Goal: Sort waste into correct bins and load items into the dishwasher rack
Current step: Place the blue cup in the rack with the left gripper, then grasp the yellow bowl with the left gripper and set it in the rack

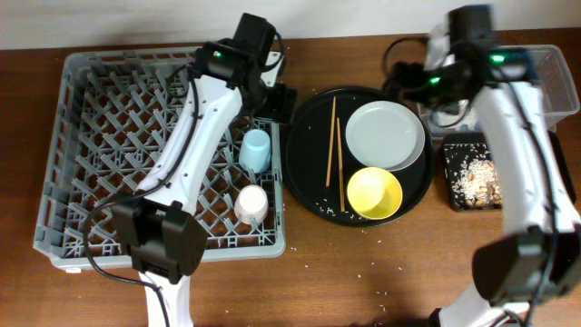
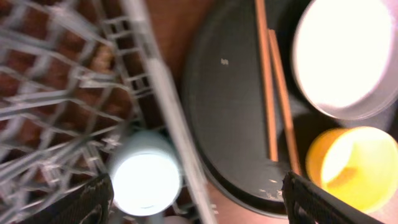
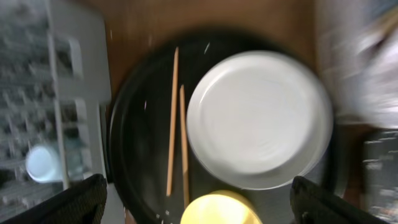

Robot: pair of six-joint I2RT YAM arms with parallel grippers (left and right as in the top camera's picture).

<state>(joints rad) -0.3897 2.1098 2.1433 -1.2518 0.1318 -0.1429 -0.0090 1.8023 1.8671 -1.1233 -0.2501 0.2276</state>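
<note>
My left gripper should next move down, back across the chopsticks, onto the yellow bowl's far rim [image 1: 365, 171] [image 2: 337, 133], because it is below, to the right in the overhead view.
The grey dishwasher rack [image 1: 109, 136] holds the light-blue cup [image 1: 256, 150] and the white cup [image 1: 251, 204] at its right edge. The chopsticks [image 1: 333, 145], the pale plate [image 1: 386, 134] and the yellow bowl [image 1: 375, 193] lie on the round black tray [image 1: 309, 173]. My left gripper [image 1: 280, 102] is open and empty above the rack's right edge; its wrist view shows the blue cup [image 2: 144, 180], chopsticks [image 2: 267, 81] and bowl [image 2: 354, 168]. My right gripper [image 1: 419, 86] is open and empty above the plate [image 3: 258, 118]. Rice and food bits fill the flat black tray [image 1: 472, 173]. The clear tub [image 1: 556, 77] is at the far right.
Loose rice grains lie on the round tray's front [image 1: 327, 211] and on the wooden table in front [image 1: 381, 291]. The rack's rim [image 2: 168, 93] runs between the blue cup and the round tray [image 2: 230, 106]. The tub's contents are blurred in the right wrist view.
</note>
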